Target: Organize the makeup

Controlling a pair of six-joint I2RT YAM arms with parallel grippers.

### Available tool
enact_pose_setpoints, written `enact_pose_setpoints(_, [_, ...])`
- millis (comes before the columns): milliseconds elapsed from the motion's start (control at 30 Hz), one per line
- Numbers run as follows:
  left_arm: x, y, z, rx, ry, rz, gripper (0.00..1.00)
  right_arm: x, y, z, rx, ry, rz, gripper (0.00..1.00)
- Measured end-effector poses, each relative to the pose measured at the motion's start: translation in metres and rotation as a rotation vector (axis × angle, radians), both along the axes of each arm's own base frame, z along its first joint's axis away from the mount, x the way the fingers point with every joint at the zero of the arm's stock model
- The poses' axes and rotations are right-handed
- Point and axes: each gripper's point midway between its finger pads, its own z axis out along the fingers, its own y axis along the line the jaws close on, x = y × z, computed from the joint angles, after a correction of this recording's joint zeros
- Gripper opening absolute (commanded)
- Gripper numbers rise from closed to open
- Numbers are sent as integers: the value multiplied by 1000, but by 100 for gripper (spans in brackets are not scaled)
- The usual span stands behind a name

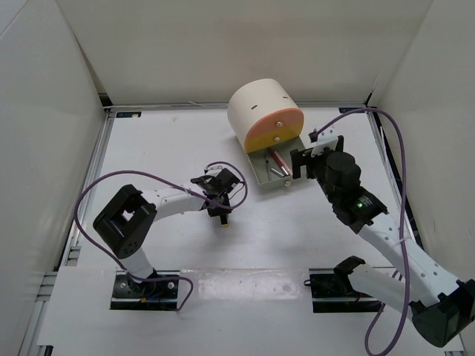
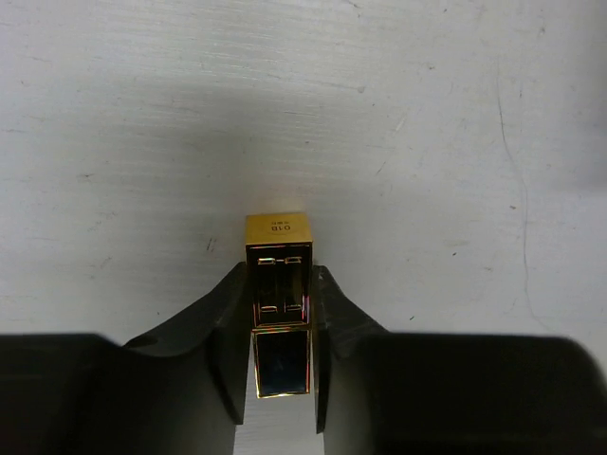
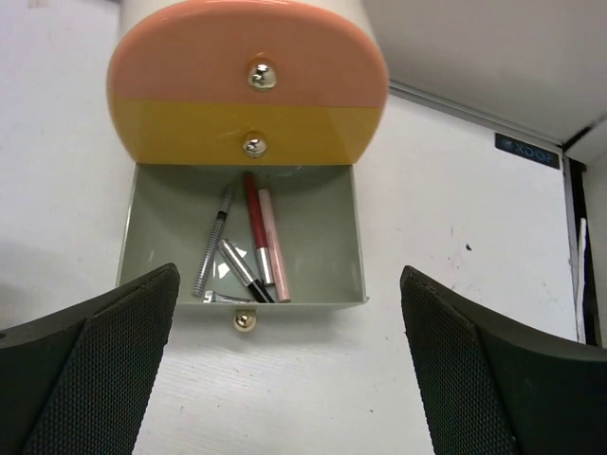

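Note:
The open drawer is outward and to the gripper's right in the top view, so my left gripper needs to lift outward over the drawer next and release the lipstick [image 2: 279,275] inside.
My left gripper [image 1: 221,209] is shut on a gold lipstick [image 2: 279,275], held lengthwise between the fingers just above the white table; its gold end [image 1: 223,221] sticks out past the fingertips. My right gripper [image 3: 289,370] is open and empty, just in front of an open grey-green drawer [image 3: 327,237] and above the table. In the drawer lie a red gloss tube [image 3: 253,223], a pink tube [image 3: 273,248], a silver-and-black tube [image 3: 237,265] and a thin grey pencil [image 3: 214,242]. Other makeup is out of view.
The large cream cylindrical box [image 1: 263,107] with orange-fronted drawers [image 3: 248,95] stands at the back centre-right, its bottom drawer [image 1: 261,172] pulled out toward me. White walls enclose the table on three sides. Purple cables loop over both arms.

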Motion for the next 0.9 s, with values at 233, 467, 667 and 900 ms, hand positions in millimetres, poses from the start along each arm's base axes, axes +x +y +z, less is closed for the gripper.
enact_pose_setpoints(233, [2,0,9,38,12,-22,10,-6,-22,9,43,-18,-109,99])
enact_pose_setpoints(467, [48,-70,112,-65,-301,-408,10,-12,-48,0,52,-29,-235,99])
enact_pose_setpoints(667, [92,-144,219,-152,-627,-689,12,-16,-73,-6,74,-38,-374,99])
enact_pose_setpoints(900, [120,-186,172,-63,-613,-887,32,-19,-97,-4,122,-59,-480,99])
